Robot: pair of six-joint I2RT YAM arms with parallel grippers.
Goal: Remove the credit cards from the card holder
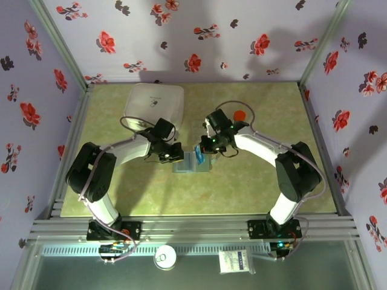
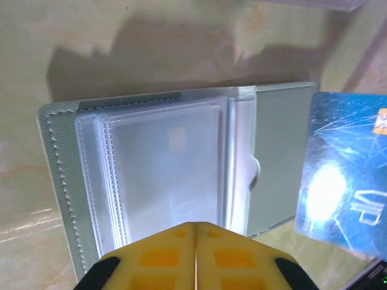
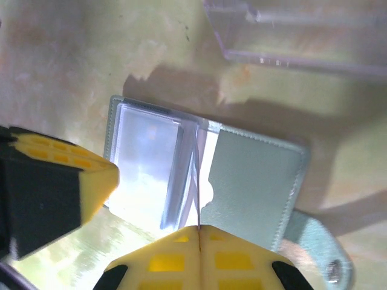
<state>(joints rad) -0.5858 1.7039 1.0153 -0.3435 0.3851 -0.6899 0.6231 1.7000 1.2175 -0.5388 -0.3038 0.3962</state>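
My right gripper should move the blue card outward past the holder. Then it needs to turn the card and lower it into the clear plastic tray (image 3: 302,36).
The grey-blue card holder (image 2: 278,145) lies open on the table, its clear sleeves (image 2: 163,169) fanned over the left panel. It sits between the two grippers in the top view (image 1: 192,164). My right gripper (image 3: 198,228) is shut on a blue-teal credit card, seen edge-on as a thin line (image 3: 197,181) rising over the holder's fold. The same card (image 2: 347,181) hangs face-on beside the holder's right panel. My left gripper (image 2: 196,226) is shut, tips over the sleeves at the holder's near edge; contact cannot be told. Its yellow finger (image 3: 54,187) shows left of the holder.
A clear plastic tray (image 3: 302,36) lies just beyond the holder. A large white box (image 1: 154,103) stands at the back left, and a small red-orange round thing (image 1: 240,115) behind the right arm. The holder's strap (image 3: 314,241) sticks out to one side. Floral walls enclose the table.
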